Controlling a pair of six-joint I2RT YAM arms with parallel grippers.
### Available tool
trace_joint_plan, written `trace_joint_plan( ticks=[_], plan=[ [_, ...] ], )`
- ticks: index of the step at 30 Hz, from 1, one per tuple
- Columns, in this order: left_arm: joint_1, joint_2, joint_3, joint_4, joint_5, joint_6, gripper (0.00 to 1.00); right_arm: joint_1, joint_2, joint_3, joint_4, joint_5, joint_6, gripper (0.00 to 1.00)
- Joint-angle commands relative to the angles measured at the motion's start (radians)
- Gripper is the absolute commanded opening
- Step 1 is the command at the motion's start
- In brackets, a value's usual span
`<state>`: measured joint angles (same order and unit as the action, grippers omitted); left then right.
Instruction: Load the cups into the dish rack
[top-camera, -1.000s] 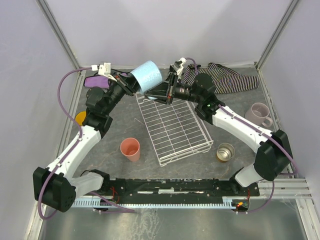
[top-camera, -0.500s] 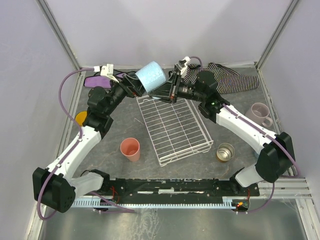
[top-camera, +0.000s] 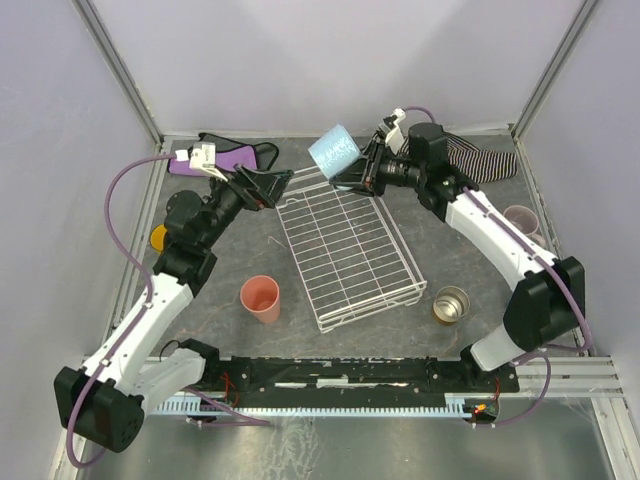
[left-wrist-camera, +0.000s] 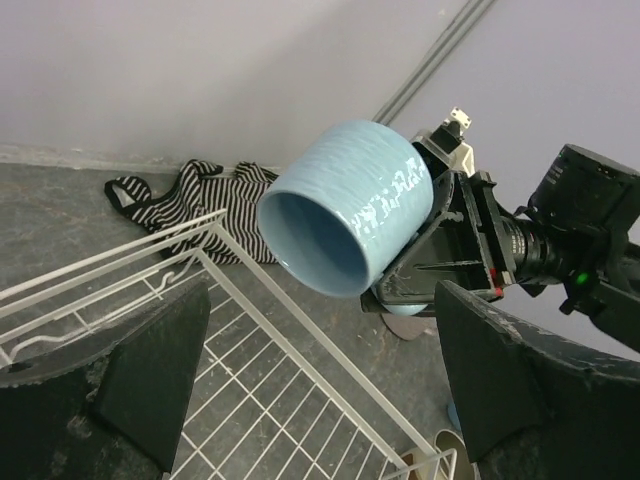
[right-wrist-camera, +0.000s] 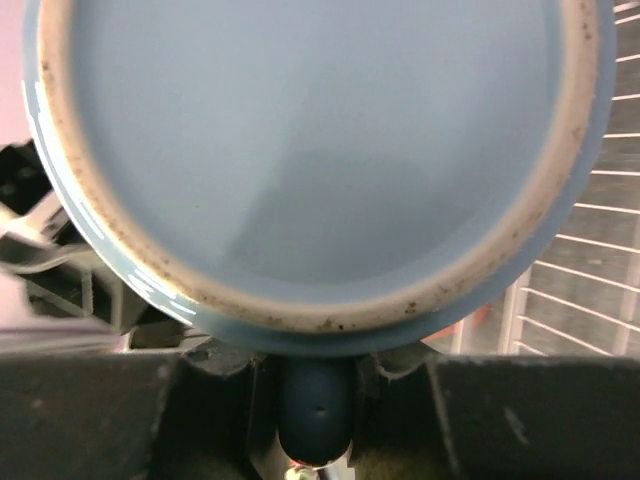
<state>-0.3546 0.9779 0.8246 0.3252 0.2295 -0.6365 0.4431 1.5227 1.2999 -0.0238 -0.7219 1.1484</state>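
Note:
The rack's far end (top-camera: 334, 194) is empty below my right gripper. Next I will tilt the gripper so the mug's sideways opening turns down, lower the mug there and release.
A light blue mug (top-camera: 335, 152) hangs in the air over the far edge of the white wire dish rack (top-camera: 345, 245), its mouth facing left. My right gripper (top-camera: 362, 176) is shut on its handle (right-wrist-camera: 315, 410), and the mug's base (right-wrist-camera: 320, 150) fills the right wrist view. My left gripper (top-camera: 272, 184) stands open and empty, apart from the mug (left-wrist-camera: 345, 205), over the rack's far left corner (left-wrist-camera: 250, 290). A salmon tumbler (top-camera: 261, 297) stands left of the rack. Right of it are a metal cup (top-camera: 451, 303) and a pale pink mug (top-camera: 522, 222). A yellow mug (top-camera: 160, 238) peeks out behind the left arm.
A purple cloth (top-camera: 225, 155) lies at the back left and a striped cloth (top-camera: 470, 160) at the back right, behind the right arm. Walls with metal rails close the table at the back and both sides.
My left gripper has opened, let go of the light blue mug and drawn back to the left. The right arm has carried the mug to the right, toward the back.

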Motion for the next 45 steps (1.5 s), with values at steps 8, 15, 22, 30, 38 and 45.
trace_joint_plan(
  ticks=[8,15,22,30,38,45],
  plan=[
    [0.032,-0.011,0.075,-0.164,-0.066,0.0,0.99,-0.006,0.129,0.362,-0.646,0.385,-0.702,0.01],
    [0.034,-0.024,0.071,-0.19,-0.072,-0.025,0.99,0.039,0.221,0.44,-0.711,0.621,-0.716,0.01],
    [0.037,-0.065,0.067,-0.208,-0.084,-0.022,0.99,0.155,0.291,0.474,-0.66,0.888,-0.597,0.01],
    [0.041,-0.084,0.057,-0.215,-0.071,-0.019,0.99,0.177,0.415,0.595,-0.683,1.064,-0.518,0.01],
    [0.05,-0.089,0.056,-0.214,-0.051,-0.012,0.99,0.175,0.533,0.692,-0.666,1.098,-0.521,0.01],
    [0.059,-0.085,0.06,-0.208,-0.037,0.009,0.99,0.174,0.57,0.685,-0.604,1.111,-0.54,0.01]
  ],
)
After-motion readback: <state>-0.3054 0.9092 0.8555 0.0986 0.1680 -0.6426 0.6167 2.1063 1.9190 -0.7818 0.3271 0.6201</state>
